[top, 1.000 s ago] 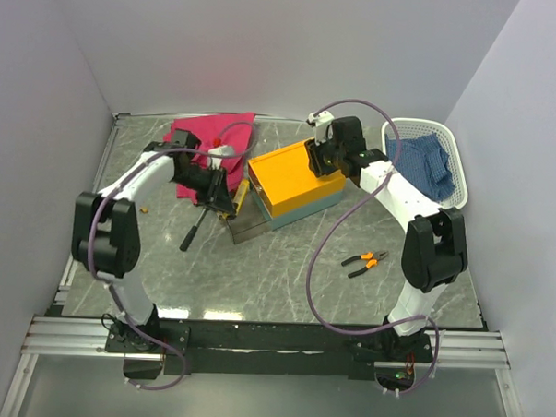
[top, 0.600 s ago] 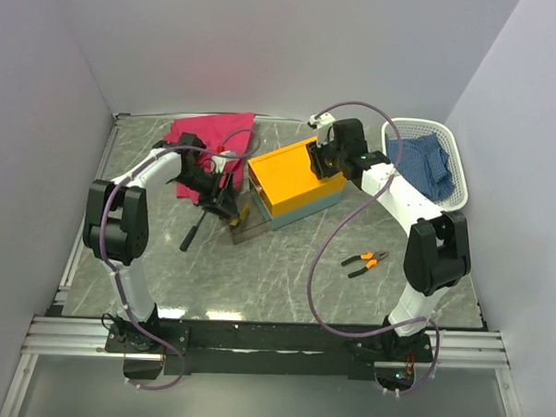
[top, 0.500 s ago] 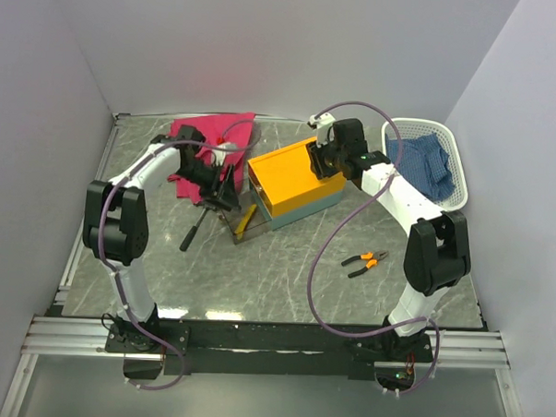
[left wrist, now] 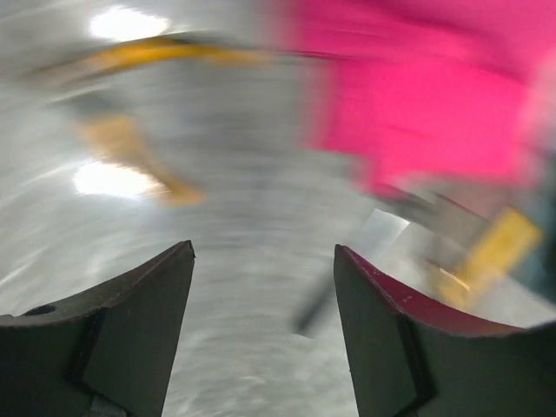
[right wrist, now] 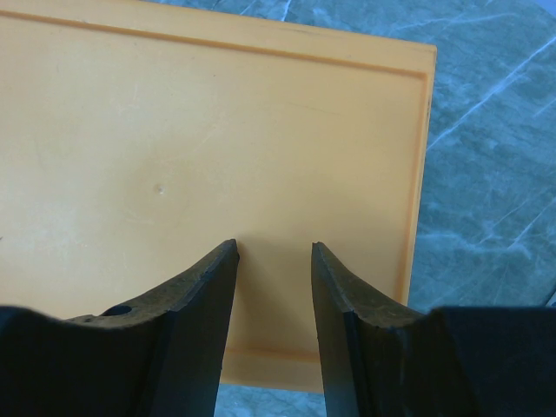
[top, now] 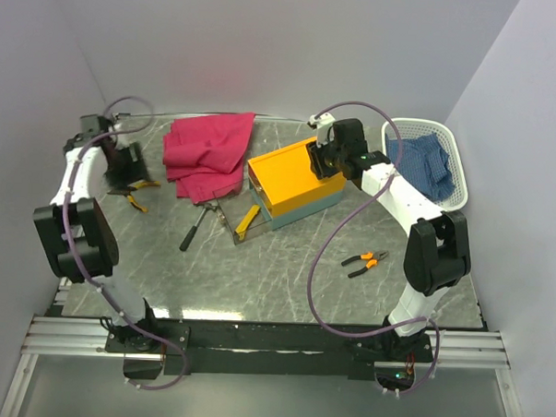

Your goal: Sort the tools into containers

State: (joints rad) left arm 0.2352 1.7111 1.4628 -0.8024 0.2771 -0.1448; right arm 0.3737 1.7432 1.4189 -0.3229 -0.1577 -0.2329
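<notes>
My left gripper lowers to the near handle of the yellow-black pliers (top: 137,192) (left wrist: 132,152) next, turning to set its open fingers astride it, because that handle lies slanted to them.
The orange-yellow toolbox (top: 293,180) with its teal-grey base stands mid-table. My right gripper (top: 322,160) rests over its lid (right wrist: 217,130), jaws parted with nothing between them (right wrist: 274,245). A yellow utility knife (top: 248,220) lies in the grey tray at the toolbox's left end. The black-handled hammer (top: 195,229) lies beside it. My left gripper (top: 127,170) is at the far left, open and empty (left wrist: 264,250), just above yellow-black pliers (top: 137,192). Orange-black pliers (top: 363,260) lie at the right front. The left wrist view is motion-blurred.
A magenta cloth (top: 207,152) is spread behind the hammer, also blurred in the left wrist view (left wrist: 417,95). The white lattice basket (top: 453,153) at the back right holds a blue checked cloth (top: 426,164). Walls close in on the left, back and right.
The left gripper opened at the toolbox's tray, left the yellow utility knife there, and swung to the far left beside the yellow-black pliers. The right arm stayed put.
</notes>
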